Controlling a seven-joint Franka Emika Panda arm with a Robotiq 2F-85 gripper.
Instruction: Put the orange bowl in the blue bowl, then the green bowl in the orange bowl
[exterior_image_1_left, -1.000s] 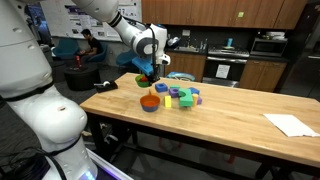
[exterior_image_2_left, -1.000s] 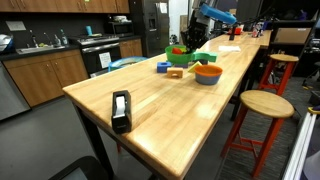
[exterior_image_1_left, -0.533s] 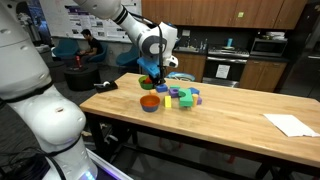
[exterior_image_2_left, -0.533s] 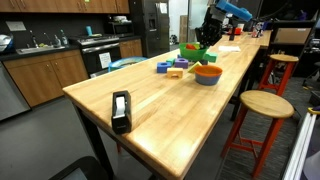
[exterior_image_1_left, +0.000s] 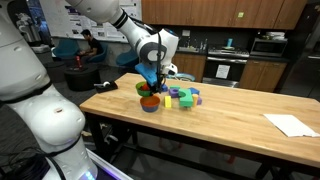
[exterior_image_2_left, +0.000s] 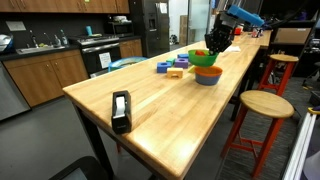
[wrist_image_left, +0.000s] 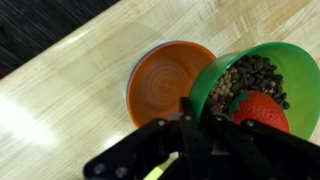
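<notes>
I will move my gripper to the left in the wrist view next, then go down and let go of the green bowl inside the empty orange bowl (exterior_image_1_left: 150, 102) (wrist_image_left: 165, 82), which is below on that side.
My gripper (exterior_image_1_left: 150, 82) is shut on the rim of the green bowl (exterior_image_1_left: 142, 89) and holds it just above the orange bowl (exterior_image_1_left: 149, 100). The orange bowl sits nested in the blue bowl (exterior_image_1_left: 149, 106) on the wooden table. In an exterior view the gripper (exterior_image_2_left: 213, 50) holds the green bowl (exterior_image_2_left: 203, 58) over the orange bowl (exterior_image_2_left: 208, 70) and blue bowl (exterior_image_2_left: 207, 79). In the wrist view the green bowl (wrist_image_left: 275, 55) holds brown bits and a toy strawberry (wrist_image_left: 262, 108), beside the empty orange bowl (wrist_image_left: 165, 80). The jaws (wrist_image_left: 196, 112) pinch its rim.
Coloured toy blocks (exterior_image_1_left: 182, 97) lie next to the bowls, also seen in an exterior view (exterior_image_2_left: 172, 68). A black tape dispenser (exterior_image_2_left: 120, 108) stands near the table's end. A white paper (exterior_image_1_left: 290, 124) lies far off. A stool (exterior_image_2_left: 265, 103) stands beside the table.
My gripper has carried the green bowl sideways and down, from beside the blocks to just over the stacked orange and blue bowls.
</notes>
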